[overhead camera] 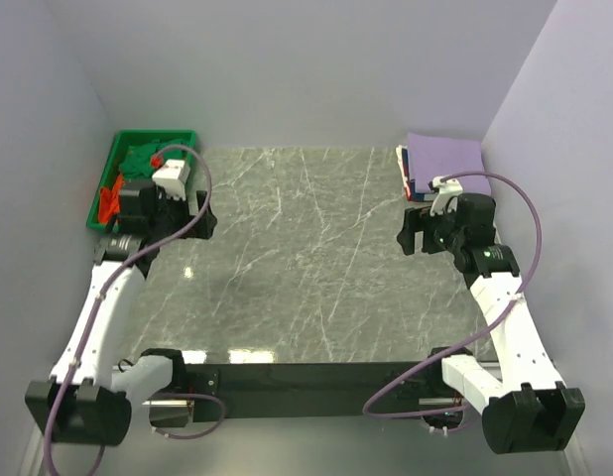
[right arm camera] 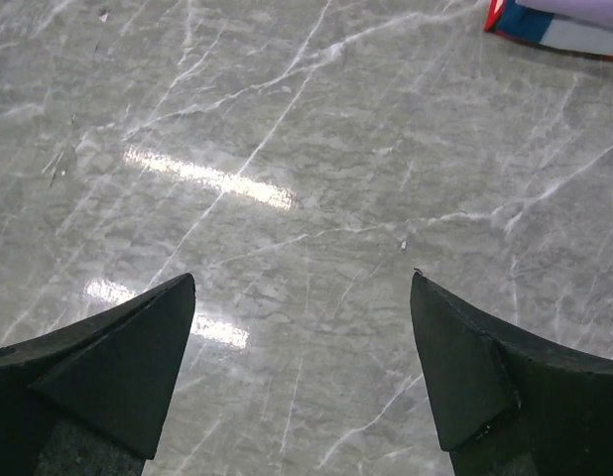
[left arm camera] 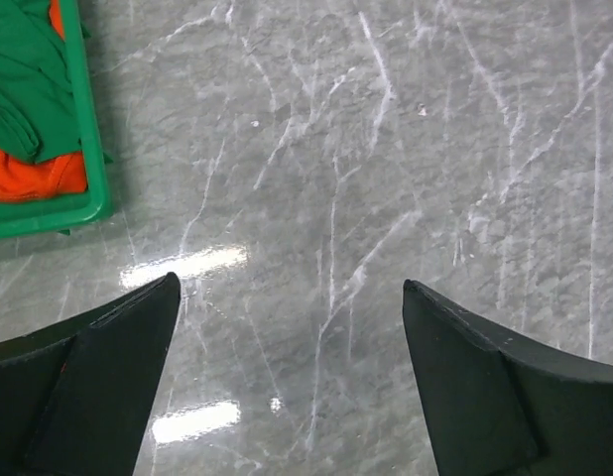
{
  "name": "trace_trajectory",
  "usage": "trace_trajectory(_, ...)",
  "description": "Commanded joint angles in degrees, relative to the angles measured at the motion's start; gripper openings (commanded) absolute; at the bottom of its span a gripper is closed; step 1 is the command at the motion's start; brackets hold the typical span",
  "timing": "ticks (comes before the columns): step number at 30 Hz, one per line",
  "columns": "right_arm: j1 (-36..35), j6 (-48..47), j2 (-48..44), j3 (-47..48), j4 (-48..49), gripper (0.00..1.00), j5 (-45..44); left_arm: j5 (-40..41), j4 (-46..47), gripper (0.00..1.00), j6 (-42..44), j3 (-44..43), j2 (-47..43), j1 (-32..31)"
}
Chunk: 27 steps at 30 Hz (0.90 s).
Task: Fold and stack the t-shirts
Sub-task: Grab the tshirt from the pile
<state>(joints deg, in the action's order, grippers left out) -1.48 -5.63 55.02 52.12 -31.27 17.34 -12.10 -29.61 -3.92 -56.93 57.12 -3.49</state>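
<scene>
The left gripper moves outward, to the left in the top view, over the green t-shirt and descends next, since the green t-shirt tops the orange one below.
A crumpled bright green t-shirt (overhead camera: 143, 159) (left arm camera: 24, 79) and an orange t-shirt (overhead camera: 110, 201) (left arm camera: 39, 174) lie in the green tray (overhead camera: 100, 188) (left arm camera: 88, 149) at the far left. At the far right, a folded lavender t-shirt (overhead camera: 447, 159) (right arm camera: 584, 12) tops a stack whose lower layers show white and dark edges (right arm camera: 530, 30). My left gripper (overhead camera: 192, 213) (left arm camera: 292, 288) hovers open over bare marble just right of the tray, holding nothing. Just in front of the stack, my right gripper (overhead camera: 414, 230) (right arm camera: 302, 278) is also open and empty above the table.
The grey marble tabletop (overhead camera: 306, 258) is boxed in by pale walls at the back and both sides. The tray sits in the far-left corner and the stack in the far-right corner. A dark rail (overhead camera: 316, 377) carrying the arm bases runs along the near edge.
</scene>
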Motion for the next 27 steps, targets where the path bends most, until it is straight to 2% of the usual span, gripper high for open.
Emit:
trace_trajectory(1, 0.2, -0.4, 1.9, 2.5, -0.6, 0.95, 1.2, 2.4, -0.6, 0.99, 1.6, -7.0, 7.0, 0.4)
trace_trajectory(6, 0.1, 0.1, 6.1, 4.9, -0.9, 0.95, 2.8, 0.3, -4.1, 0.99, 2.9, -23.3, 20.3, 5.7)
trace_trajectory(8, 0.2, 0.3, 7.6, 5.6, -1.2, 0.95, 4.0, 3.7, -1.5, 1.0, 6.4, -26.7, 25.2, 6.8)
trace_trajectory(11, 0.1, 0.4, 8.9, 6.2, -1.4, 0.96, 5.3, 4.2, 0.3, 0.99, 8.0, -34.2, 33.8, 10.9)
trace_trajectory(15, 0.1, 0.6, 10.1, 6.4, -1.8, 0.96, 4.5, -1.1, 3.2, 0.99, 7.7, -45.6, 48.0, 18.8)
trace_trajectory(21, 0.2, 0.8, 9.8, 5.5, -2.0, 0.96, 3.5, 0.1, 4.0, 0.97, 11.4, -62.3, 67.0, 21.2)
trace_trajectory(27, 0.1, 0.3, 11.2, 4.7, -1.9, 0.96, 1.8, 2.1, 8.9, 0.98, 14.3, -70.2, 79.2, 21.2)
